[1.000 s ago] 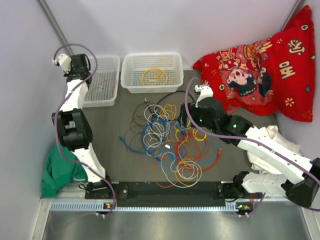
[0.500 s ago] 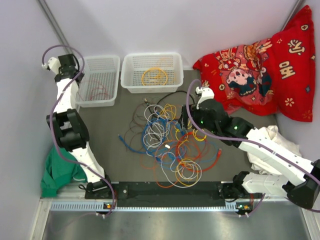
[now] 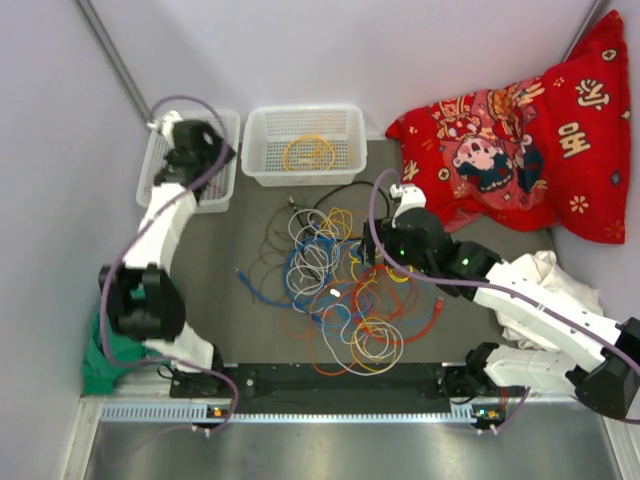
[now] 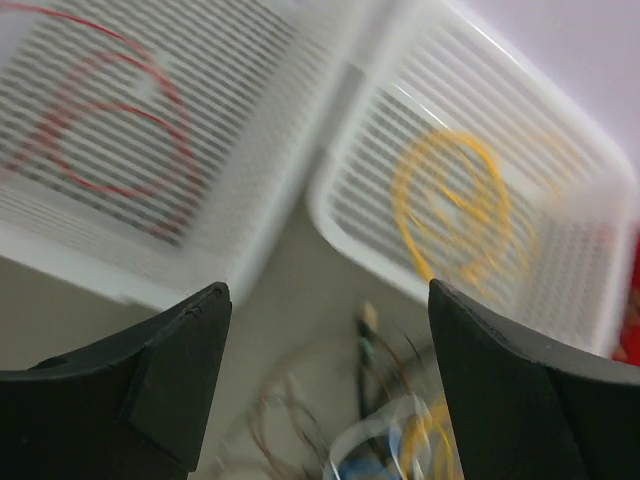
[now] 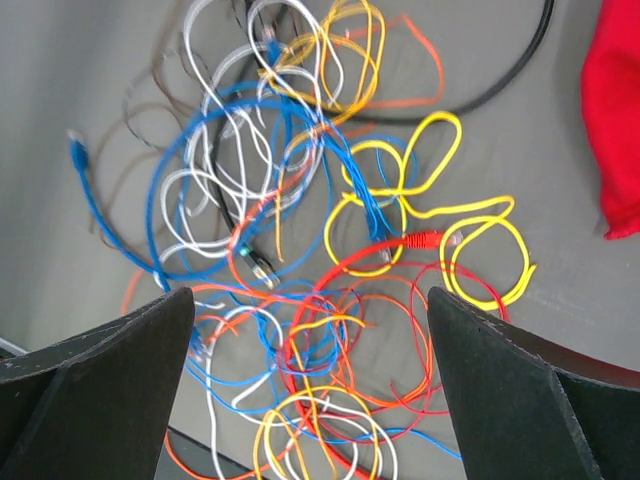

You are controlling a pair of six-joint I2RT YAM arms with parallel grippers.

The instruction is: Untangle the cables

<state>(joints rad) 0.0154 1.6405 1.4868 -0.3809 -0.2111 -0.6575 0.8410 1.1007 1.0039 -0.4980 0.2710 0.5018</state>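
Note:
The orange loops crossing the thick red cable [image 3: 356, 302] [image 5: 304, 333] show between the open fingers of my right gripper, so I will lower it and bring it back onto them next.
The cables [image 3: 340, 290] lie in a many-coloured tangle of yellow, orange, red, blue, white and black loops on the grey table, filling the right wrist view [image 5: 330, 250]. My right gripper [image 3: 375, 245] [image 5: 310, 390] hovers over the tangle's right side, open, with nothing between its fingers. My left gripper [image 3: 205, 150] [image 4: 330, 380] hangs above the gap between two white baskets, open and empty. A red cable [image 4: 110, 130] lies coiled in the left basket [image 4: 60, 250]. A yellow cable [image 3: 308, 153] [image 4: 450, 200] lies in the middle basket [image 3: 300, 178].
A red patterned cushion [image 3: 520, 150] fills the back right corner, close to the right arm. A white cloth [image 3: 540, 280] lies under that arm, and a green cloth [image 3: 100, 350] by the left arm's base. Walls close in on the left and back.
My left gripper has opened and swung from the far left rim of the left basket to its right side. The red cable now lies in that basket. The right arm has barely shifted.

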